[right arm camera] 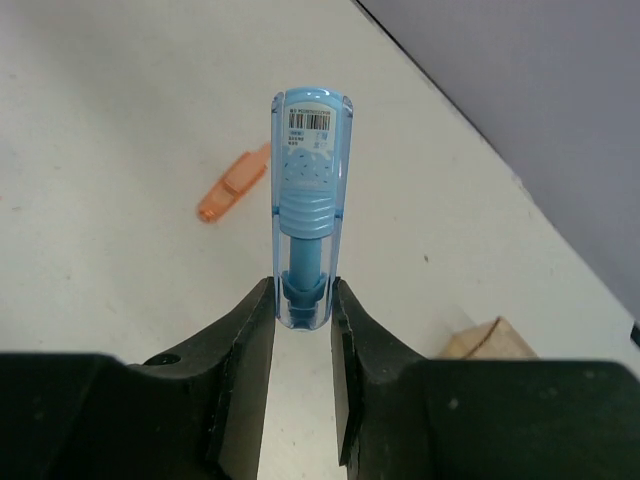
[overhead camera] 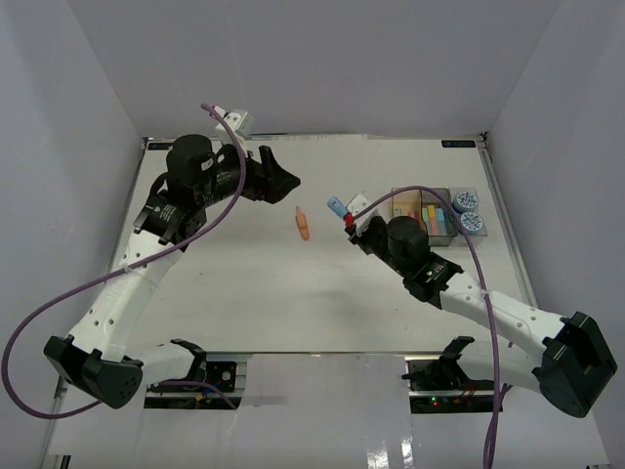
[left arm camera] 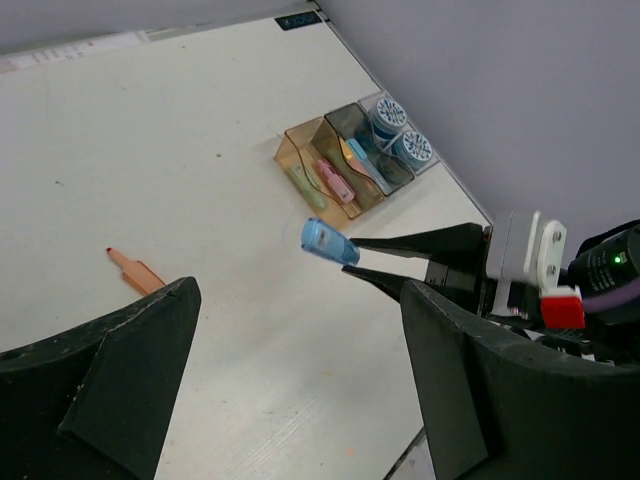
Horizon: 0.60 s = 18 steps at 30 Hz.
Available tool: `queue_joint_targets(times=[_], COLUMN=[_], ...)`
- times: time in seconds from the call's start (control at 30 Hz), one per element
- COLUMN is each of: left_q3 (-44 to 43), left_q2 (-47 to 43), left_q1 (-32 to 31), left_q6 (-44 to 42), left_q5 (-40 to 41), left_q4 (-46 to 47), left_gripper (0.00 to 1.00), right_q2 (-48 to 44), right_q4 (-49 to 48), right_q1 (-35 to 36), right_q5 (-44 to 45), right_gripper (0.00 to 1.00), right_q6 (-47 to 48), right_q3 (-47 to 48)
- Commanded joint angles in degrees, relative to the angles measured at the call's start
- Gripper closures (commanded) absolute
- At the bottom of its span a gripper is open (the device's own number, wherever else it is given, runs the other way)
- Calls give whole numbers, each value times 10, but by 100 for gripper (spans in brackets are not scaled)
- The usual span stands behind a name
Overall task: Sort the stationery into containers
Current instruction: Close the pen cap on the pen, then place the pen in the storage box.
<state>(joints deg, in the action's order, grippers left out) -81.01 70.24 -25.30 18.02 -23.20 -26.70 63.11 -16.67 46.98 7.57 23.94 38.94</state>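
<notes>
I will turn the light-blue stick with my right gripper along the length of the amber bin [left arm camera: 298, 133], then lower it between the bin's pink and green sticks.
A light-blue stick [right arm camera: 311, 190] stands out from my right gripper [right arm camera: 303, 310], which is shut on its lower end and holds it above the table [overhead camera: 339, 207]. An orange stick [overhead camera: 303, 224] lies on the table left of it, also visible as the orange stick [left arm camera: 135, 270] in the left wrist view. My left gripper [overhead camera: 291, 181] hangs open and empty, up and to the left of the orange stick. At the right stand the amber bin [left arm camera: 298, 133] with pink and green sticks, the grey bin [left arm camera: 345, 112], and two patterned tubs [left arm camera: 389, 112] in the clear bin.
The bins sit close to the table's right edge [overhead camera: 508, 244], by the grey side wall. A purple cable loops over each arm. The right arm's wrist with its white camera block [left arm camera: 525, 250] reaches in between the bins and my left gripper.
</notes>
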Motion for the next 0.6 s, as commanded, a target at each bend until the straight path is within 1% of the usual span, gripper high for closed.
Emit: queue_joint_targets(times=[0.0, 0.03, 0.07, 0.1, 0.13, 0.17, 0.2, 0.27, 0.3, 0.37, 0.5, 0.57], left_q3=[40, 51, 73, 84, 96, 110, 139, 171, 200, 226, 279, 287], left_q2=[-34, -37, -41, -41, -44, -48, -52, -56, -59, -59, -47, -36], left_q1=[3, 5, 6, 8, 11, 12, 14, 18, 18, 21, 24, 26], left_q6=[1, -1, -3, -4, -4, -5, -9, -12, -14, -16, -26, -36], left_q5=[69, 87, 124, 141, 159, 176, 208, 238, 265, 282, 301, 301], left_q4=[38, 42, 48, 52, 57, 70, 79, 102, 110, 130, 149, 148], left_gripper=[7, 6, 4, 4, 3, 2, 2, 2, 2, 2, 2, 2], right_q2=[-22, -20, -9, 1, 10, 32, 45, 84, 98, 135, 195, 226], right_q4=[7, 25, 49, 74, 120, 143, 164, 223, 233, 255, 260, 257], right_q1=[-46, -57, -72, -106, -120, -137, -172, -208, -235, -255, -305, -317], right_q5=[67, 80, 83, 97, 108, 114, 112, 97, 85, 82, 45, 36], right_gripper=[92, 92, 92, 92, 92, 92, 92, 92, 92, 92, 92, 92], right_q6=[-102, -117, -132, -147, -175, -187, -202, -244, -260, -288, -309, -312], right_q3=[8, 13, 34, 49, 62, 75, 102, 124, 138, 150, 170, 178])
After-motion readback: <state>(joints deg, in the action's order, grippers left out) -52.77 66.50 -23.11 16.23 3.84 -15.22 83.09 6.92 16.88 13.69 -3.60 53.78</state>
